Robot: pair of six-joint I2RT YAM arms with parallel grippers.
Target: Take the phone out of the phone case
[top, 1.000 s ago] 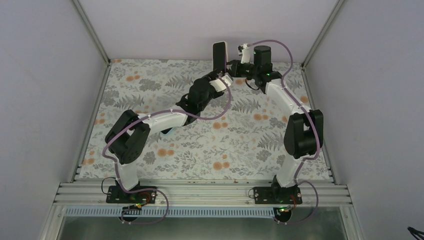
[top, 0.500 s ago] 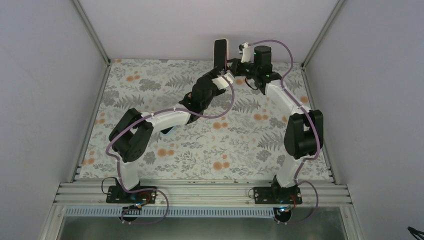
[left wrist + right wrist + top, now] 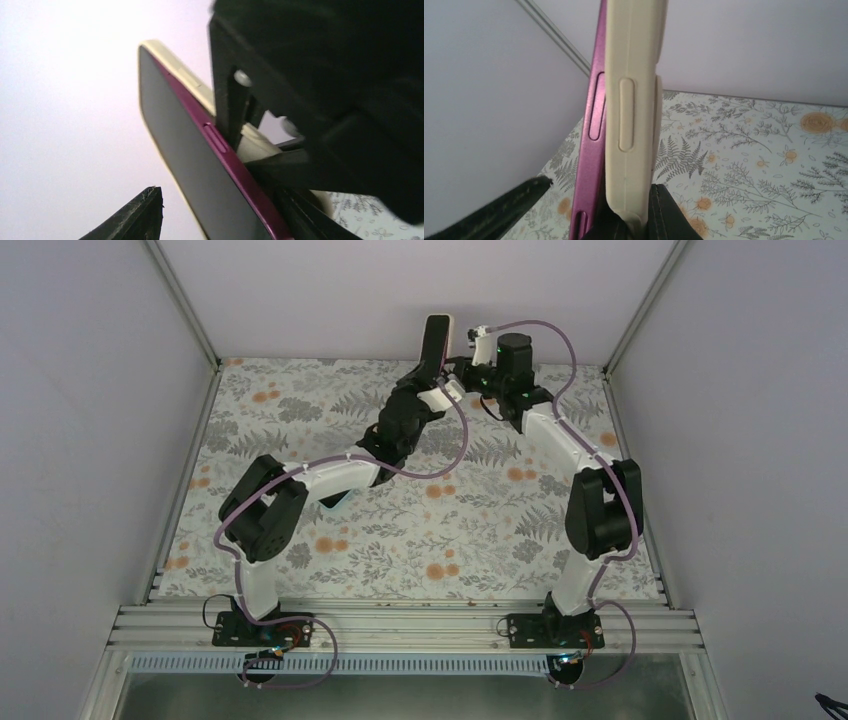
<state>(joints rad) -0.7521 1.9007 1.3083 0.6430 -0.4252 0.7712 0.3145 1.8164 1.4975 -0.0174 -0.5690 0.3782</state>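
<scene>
The case will next come away from the phone [image 3: 435, 340], as my right gripper pulls it, brings it back and down, and releases it on the clear floral tablecloth.
The phone [image 3: 435, 340] has a dark screen and a magenta rim, and stands upright above the far edge of the table in its cream case [image 3: 634, 100]. My right gripper [image 3: 460, 370] is shut on the lower edge of the case [image 3: 651, 220]. Along that side the case stands slightly off the magenta rim [image 3: 591, 150]. My left gripper [image 3: 430, 378] is open around the lower part of the phone [image 3: 220, 220]. Its left finger [image 3: 142, 215] is on the screen side, apart from the screen [image 3: 185, 150]. The bottom of the phone is hidden.
The floral tablecloth [image 3: 330, 410] covers the table. White walls and aluminium posts [image 3: 185, 300] close in the back and sides. The phone is held close to the back wall. Both arms reach to the far middle.
My left gripper has risen a little and opened slightly wider around the phone's lower part. The phone leans a little more. The right arm has shifted slightly left.
</scene>
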